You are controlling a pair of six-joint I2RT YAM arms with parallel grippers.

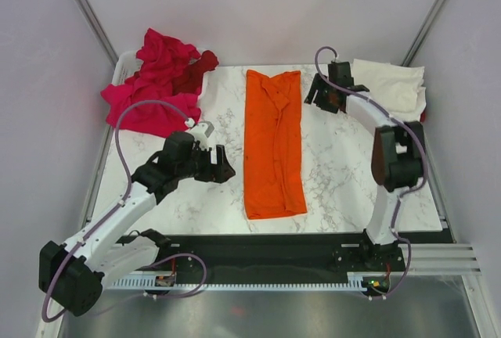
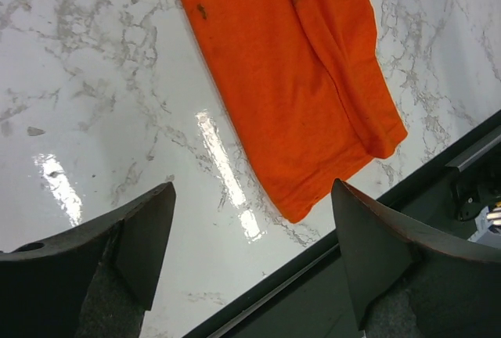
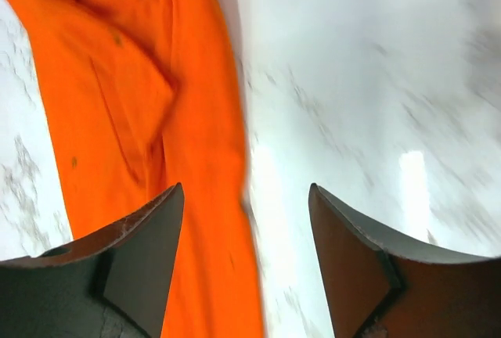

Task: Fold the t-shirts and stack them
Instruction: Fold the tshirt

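Observation:
Next, my right gripper moves back along the orange t-shirt's long edge and down onto the t-shirt's near corner on the gripper's own side [image 1: 304, 210]. That corner lies flat and uncovered.
The bright orange t-shirt [image 1: 273, 141] lies folded into a long narrow strip down the middle of the marble table. It also shows in the left wrist view [image 2: 301, 72] and the right wrist view [image 3: 133, 134]. My left gripper [image 1: 227, 167] is open and empty, just left of the strip's lower half. My right gripper [image 1: 311, 94] is open and empty, just right of the strip's top end. A heap of magenta-pink t-shirts [image 1: 153, 91] with a dark red t-shirt [image 1: 197, 72] lies at the back left. A folded cream-white t-shirt [image 1: 391, 88] lies at the back right.
The pink heap spills from a white basket [image 1: 121, 64] at the table's back left corner. The black front rail [image 1: 266, 248] runs along the near table edge. Grey walls close in left, right and behind.

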